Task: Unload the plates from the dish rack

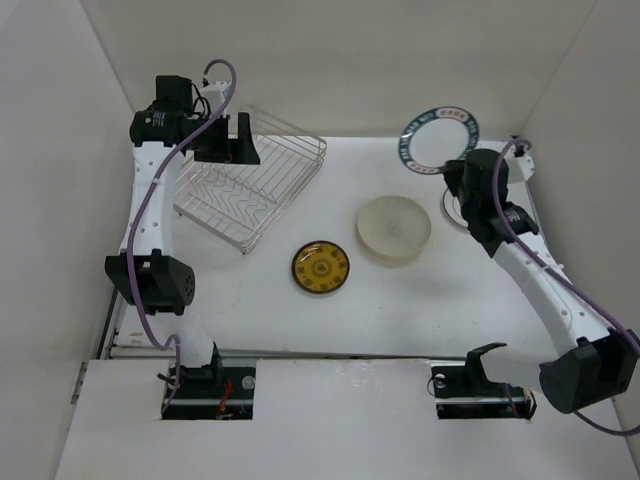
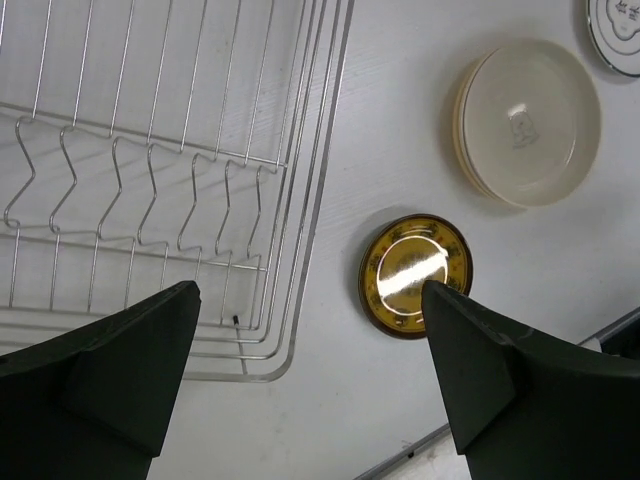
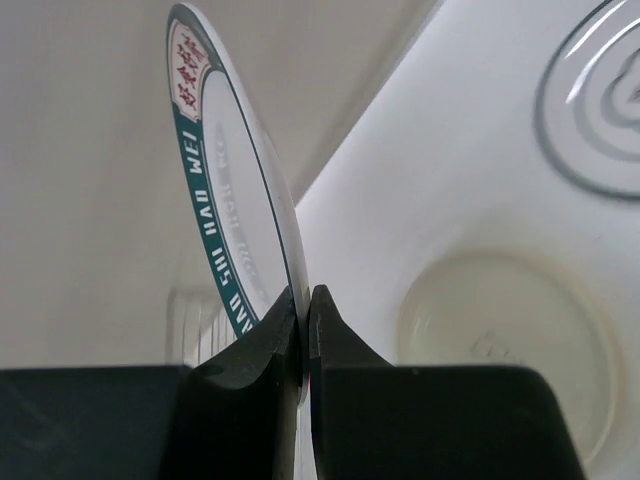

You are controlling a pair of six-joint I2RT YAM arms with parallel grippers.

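The plate in my right gripper goes to the right in the top view next and down over the white round dish for its release, since it hangs high.
The dish rack point(image 1: 250, 190) of silvery wire stands at the back left with no plates in it; it also shows in the left wrist view point(image 2: 150, 170). My left gripper point(image 1: 232, 140) hangs open and empty over the rack's near corner point(image 2: 310, 300). My right gripper point(image 1: 455, 168) is shut on the rim of the white plate with the teal patterned rim point(image 1: 438, 139), holding it tilted, face up, in the air at the back right point(image 3: 230, 200); the fingers point(image 3: 260, 360) pinch its edge. The dark plate with gold centre point(image 1: 321, 268) and the cream plate point(image 1: 394, 229) lie flat on the table.
A white round dish with grey rings point(image 1: 453, 208) lies on the table under my right wrist point(image 3: 600, 110). White walls enclose the table on the left, back and right. The arm bases sit at the near edge.
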